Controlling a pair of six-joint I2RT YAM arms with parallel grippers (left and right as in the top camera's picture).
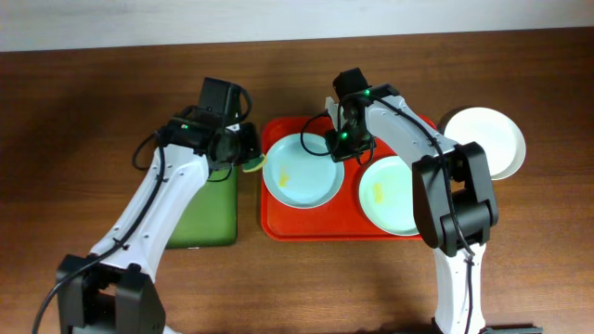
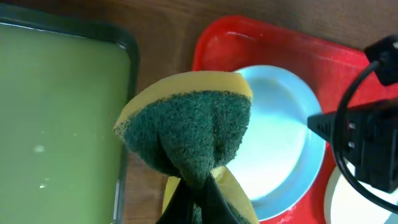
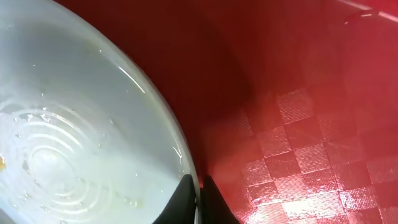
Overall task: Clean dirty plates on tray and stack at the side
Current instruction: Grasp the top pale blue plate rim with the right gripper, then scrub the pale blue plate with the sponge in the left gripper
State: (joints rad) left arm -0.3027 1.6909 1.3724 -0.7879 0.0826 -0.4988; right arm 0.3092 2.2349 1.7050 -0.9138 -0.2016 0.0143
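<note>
My right gripper will next move the blue plate (image 1: 302, 171) to the right in the overhead view and release it on the creamy white plate (image 1: 487, 139), since the creamy white plate is outside the tray.
The red tray (image 1: 278, 218) holds a pale blue plate (image 1: 302, 171) with a small yellow smear at its left and a pale mint plate (image 1: 390, 195) with a yellow smear at its right. A creamy white plate (image 1: 487, 139) lies on the table right of the tray. My left gripper (image 1: 249, 156) is shut on a yellow and green sponge (image 2: 193, 124), held just left of the blue plate (image 2: 280, 130) over the tray's left edge. My right gripper (image 3: 199, 186) is shut on the blue plate's right rim (image 3: 180, 149), over the red tray floor (image 3: 298, 124).
A smaller green tray (image 1: 200, 218) with a dark rim lies left of the red tray; it also shows in the left wrist view (image 2: 56, 112). Both arms reach in over the front edge of the wooden table (image 1: 93, 121).
</note>
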